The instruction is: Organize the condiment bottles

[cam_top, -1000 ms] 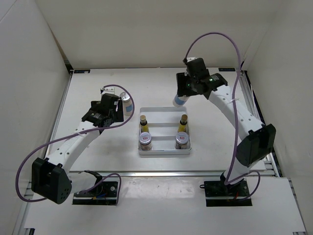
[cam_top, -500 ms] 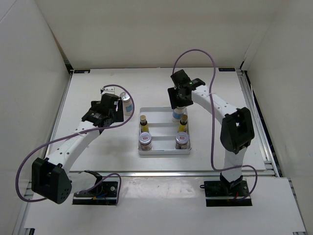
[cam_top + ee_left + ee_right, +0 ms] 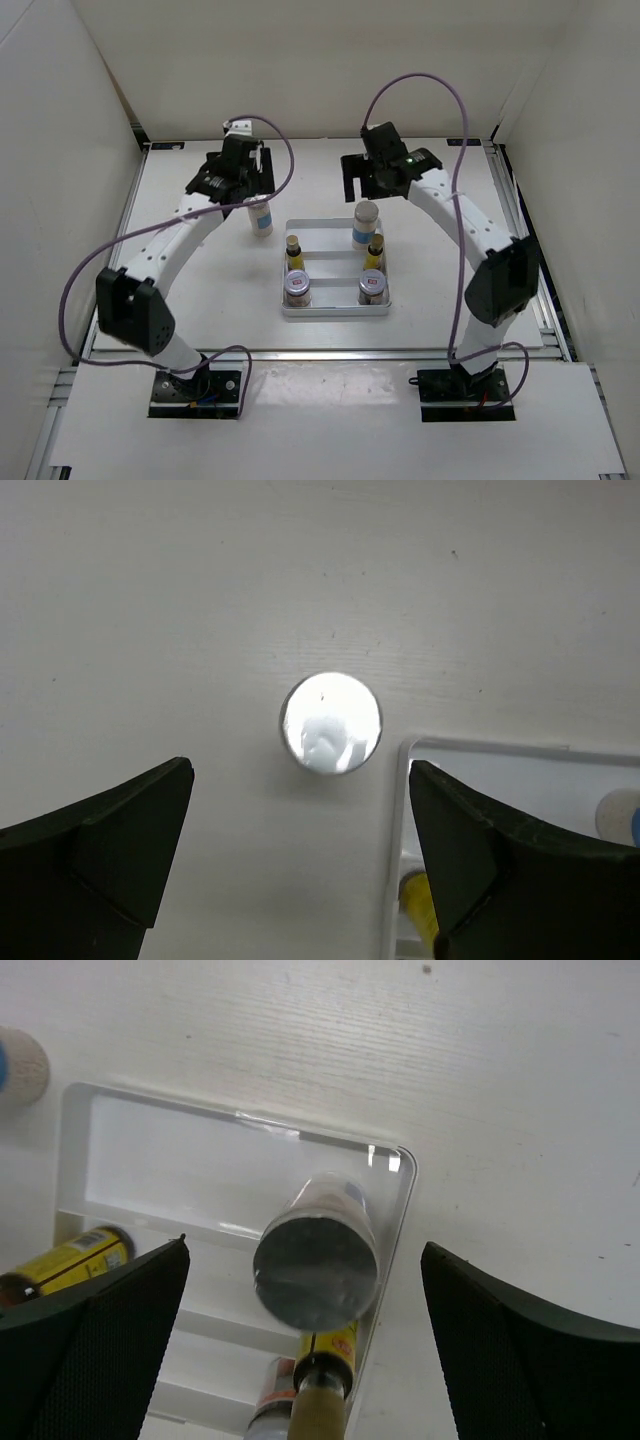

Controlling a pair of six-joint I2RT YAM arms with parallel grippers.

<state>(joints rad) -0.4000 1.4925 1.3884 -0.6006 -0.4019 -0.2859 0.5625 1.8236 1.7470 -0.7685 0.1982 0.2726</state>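
Note:
My left gripper's open fingers come down around the silver cap (image 3: 258, 202) next, as the loose bottle still stands outside the tray (image 3: 335, 312) that holds the other white bottle.
One tall white blue-labelled bottle (image 3: 260, 216) stands on the table just left of the white tray (image 3: 335, 312). My left gripper (image 3: 243, 185) hangs open above it; its silver cap (image 3: 330, 723) shows ahead of the spread fingers (image 3: 100, 860). The other white bottle (image 3: 366, 222) stands upright in the tray's back right compartment. My right gripper (image 3: 367, 180) is open above it, fingers (image 3: 530, 1350) wide of its cap (image 3: 315, 1265) and apart from it. Two yellow bottles (image 3: 294, 252) (image 3: 375, 250) fill the middle row and two silver-lidded jars (image 3: 297, 287) (image 3: 372, 285) the front row.
The tray's rim (image 3: 405, 780) lies close to the right of the loose bottle. White walls close in the table at the back and on both sides. My arms' cables loop above the table.
My right gripper carried its white bottle into the tray's back right compartment, opened and drew back. My left arm swung towards the back, over the other white bottle.

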